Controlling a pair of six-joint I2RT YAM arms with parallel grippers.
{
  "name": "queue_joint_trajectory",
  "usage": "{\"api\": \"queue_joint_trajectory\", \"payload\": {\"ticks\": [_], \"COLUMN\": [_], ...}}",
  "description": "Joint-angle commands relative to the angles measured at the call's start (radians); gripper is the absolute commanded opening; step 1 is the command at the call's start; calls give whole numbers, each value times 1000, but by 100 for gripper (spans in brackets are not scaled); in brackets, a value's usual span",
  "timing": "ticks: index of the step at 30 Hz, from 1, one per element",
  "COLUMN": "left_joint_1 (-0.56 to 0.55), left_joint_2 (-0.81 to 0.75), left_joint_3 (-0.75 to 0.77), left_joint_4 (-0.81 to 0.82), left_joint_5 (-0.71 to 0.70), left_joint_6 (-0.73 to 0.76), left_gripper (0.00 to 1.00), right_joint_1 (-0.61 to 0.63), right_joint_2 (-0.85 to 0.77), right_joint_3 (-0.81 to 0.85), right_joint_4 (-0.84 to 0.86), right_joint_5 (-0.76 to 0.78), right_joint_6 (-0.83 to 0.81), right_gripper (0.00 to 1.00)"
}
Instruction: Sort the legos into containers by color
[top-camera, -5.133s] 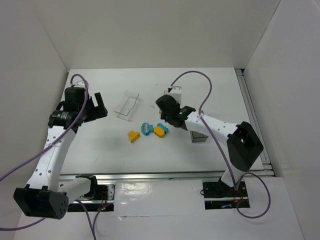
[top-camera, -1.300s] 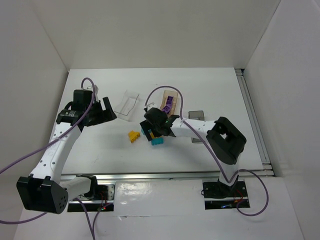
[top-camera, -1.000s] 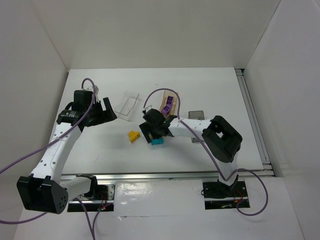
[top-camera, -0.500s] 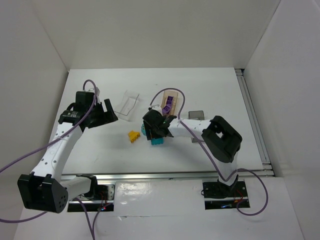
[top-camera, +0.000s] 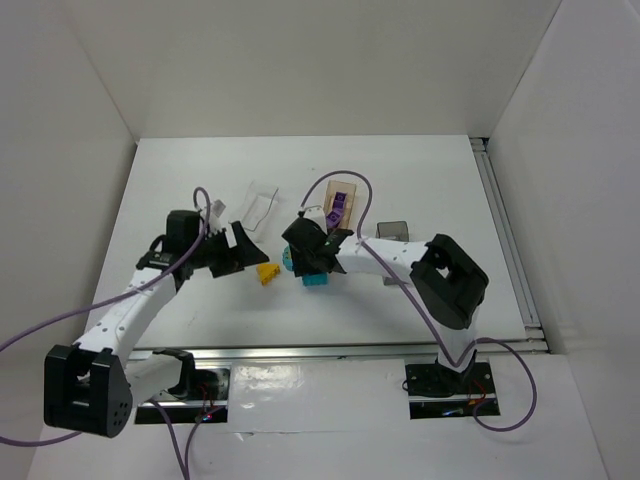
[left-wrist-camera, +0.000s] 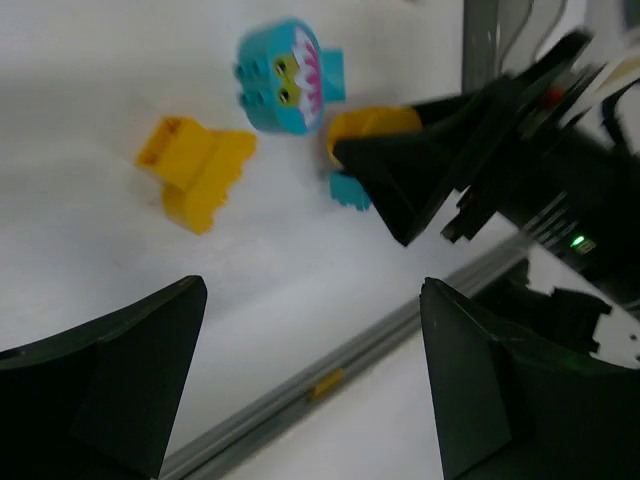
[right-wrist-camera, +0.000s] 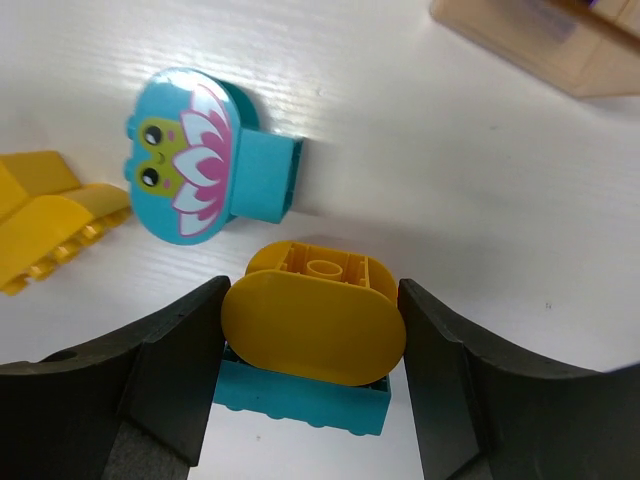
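I will raise my right gripper and swing it over the dark grey container (top-camera: 393, 231), which is to its right in the top view, and let go of the yellow oval lego apart from the purple legos.
My right gripper (right-wrist-camera: 312, 335) is shut on a yellow oval lego (right-wrist-camera: 312, 322), one finger against each end. It sits on a teal brick (right-wrist-camera: 305, 398). A cyan round lego with a flower face (right-wrist-camera: 190, 155) lies just beyond, and a yellow wedge lego (right-wrist-camera: 45, 215) to the left. In the top view the right gripper (top-camera: 308, 262) covers this cluster mid-table. My left gripper (top-camera: 240, 255) hovers open just left of the yellow wedge (top-camera: 266, 272), holding nothing. The left wrist view shows the wedge (left-wrist-camera: 195, 168) and the cyan lego (left-wrist-camera: 283, 78) ahead of its open jaws.
The clear container (top-camera: 256, 205) stands behind the left gripper. The tan container (top-camera: 349, 191) with purple legos (top-camera: 338, 208) is behind the right gripper. The dark grey container (top-camera: 392, 232) sits further right. A metal rail (left-wrist-camera: 300, 390) runs along the table's near edge.
The left arm has swung right and down toward the yellow wedge. The right gripper's jaws have closed in on the yellow oval lego.
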Motion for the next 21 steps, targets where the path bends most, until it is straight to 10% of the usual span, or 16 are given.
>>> {"api": "queue_joint_trajectory", "payload": {"ticks": [1,7,21], "left_joint_1": [-48,-110,-236], "left_joint_2": [-30,-91,-43], "left_joint_3": [-142,-355,-506], "left_joint_4": [368,736,1031], "left_joint_5": [231,181,-21], "left_joint_6": [-206,-405,-574], "left_gripper": [95,96,93], "right_joint_1": [-17,-36,-65], "right_joint_2": [-76,-120,-240], "right_joint_3": [64,39,-64], "right_joint_4": [2,37,219], "right_joint_5": [39,9,-112], "right_joint_6": [12,104,267], "right_gripper": [62,62,62]}}
